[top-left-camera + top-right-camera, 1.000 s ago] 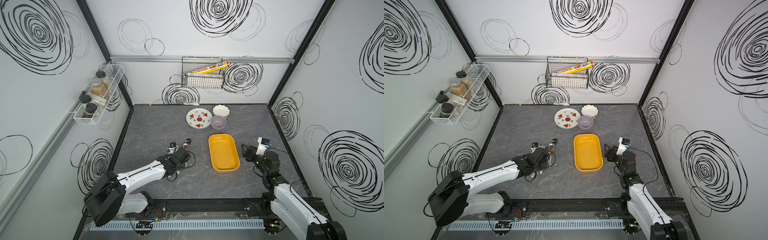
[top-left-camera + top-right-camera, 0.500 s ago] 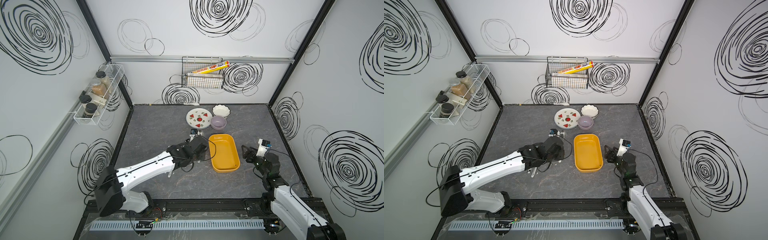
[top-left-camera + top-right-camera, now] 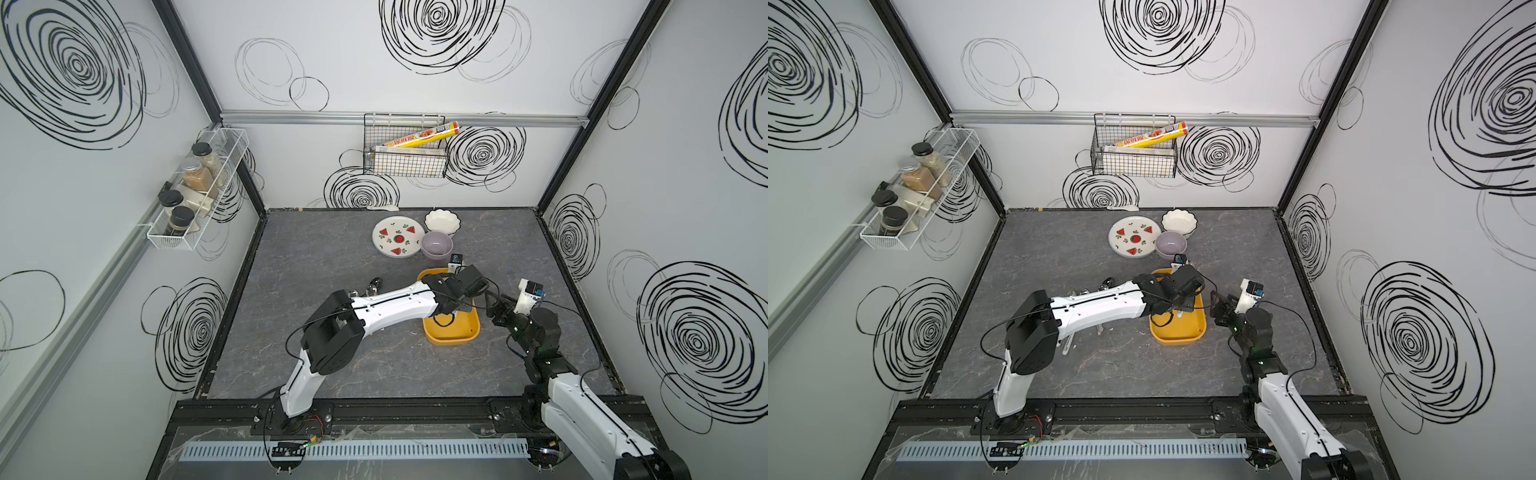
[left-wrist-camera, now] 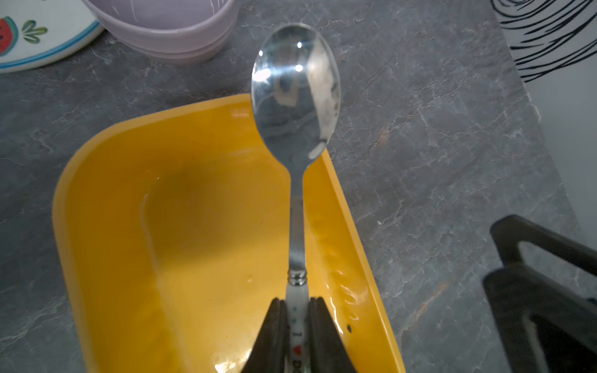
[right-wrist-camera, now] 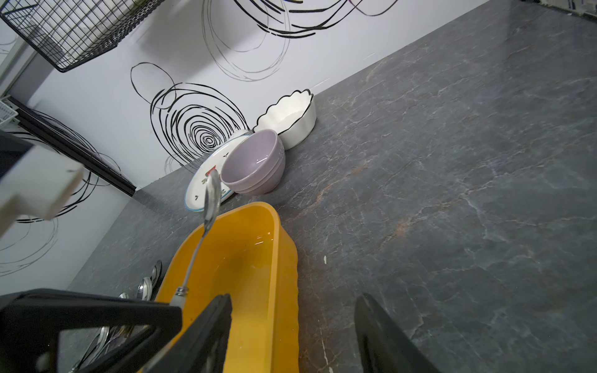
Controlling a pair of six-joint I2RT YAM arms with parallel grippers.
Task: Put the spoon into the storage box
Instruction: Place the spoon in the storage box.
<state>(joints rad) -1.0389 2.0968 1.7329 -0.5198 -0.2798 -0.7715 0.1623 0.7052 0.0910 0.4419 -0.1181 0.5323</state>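
My left gripper lowers inside the storage box's rim next and releases the spoon's handle there, since the box's yellow bottom lies bare beneath the spoon [image 4: 295, 90].
The spoon [image 4: 295, 90] has a shiny steel bowl and a white patterned handle. My left gripper [image 4: 297, 305] is shut on that handle. It holds the spoon in the air over the mustard-yellow storage box [image 4: 97, 139], with the spoon's bowl past the box's far rim, toward the lilac bowl. In both top views the left gripper [image 3: 457, 299] hangs over the storage box [image 3: 451, 336] [image 3: 1177, 334] and hides the spoon. My right gripper [image 5: 294, 295] [image 3: 494, 305] is open and empty at the box's right rim [image 5: 287, 258]. From there the spoon [image 5: 211, 193] shows side-on.
A lilac bowl [image 3: 436, 245], a white scalloped bowl [image 3: 442, 220] and a watermelon plate [image 3: 398, 237] stand just behind the box. More cutlery [image 3: 374, 284] [image 5: 145, 287] lies on the table left of the box. A wire basket [image 3: 405, 162] hangs on the back wall.
My left arm has swung right from the cutlery at the table's left-centre, carrying the spoon to above the storage box. The right gripper has hardly moved.
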